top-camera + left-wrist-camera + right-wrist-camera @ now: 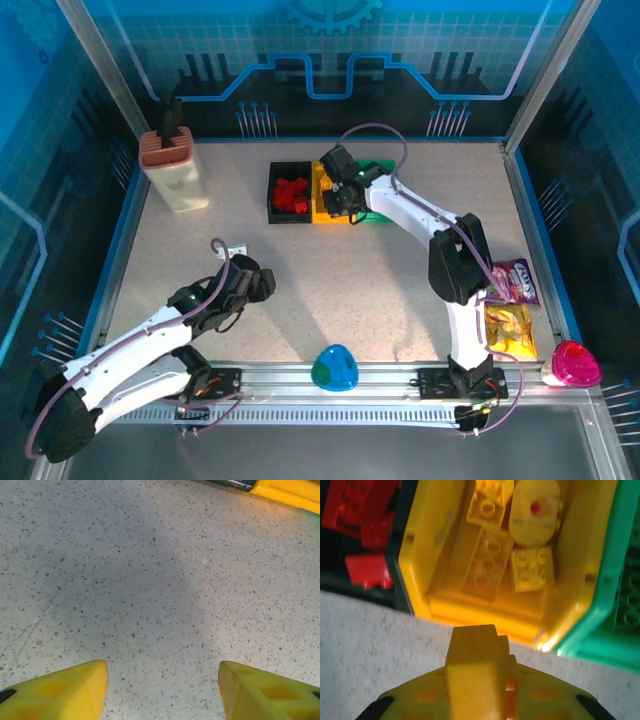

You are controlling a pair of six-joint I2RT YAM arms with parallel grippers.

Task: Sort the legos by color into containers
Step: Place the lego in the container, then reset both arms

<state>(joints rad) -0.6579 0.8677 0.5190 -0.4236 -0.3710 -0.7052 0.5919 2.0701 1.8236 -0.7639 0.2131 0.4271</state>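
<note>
The yellow bin already has yellow legos in it, so my right gripper should next move outward past the bin's near side and over the bin's bottom to let go of the yellow lego.
Three containers stand side by side at the back middle: a black bin (290,192) with red legos (292,195), a yellow bin (322,200) and a green bin (378,218) partly under my right arm. My right gripper (345,197) hovers at the yellow bin's near wall (470,615). The right gripper (475,645) is shut on a yellow lego (472,655) whose studs point right. Several yellow legos (487,562) lie inside that bin, red legos (367,570) to its left, the green bin (600,630) to its right. My left gripper (262,283) (162,680) stands open over bare table.
A beige block with a brown top (175,170) stands at the back left. A blue-green egg (335,368) sits at the near edge. Snack bags (512,300) and a pink bowl (573,363) lie at the near right.
</note>
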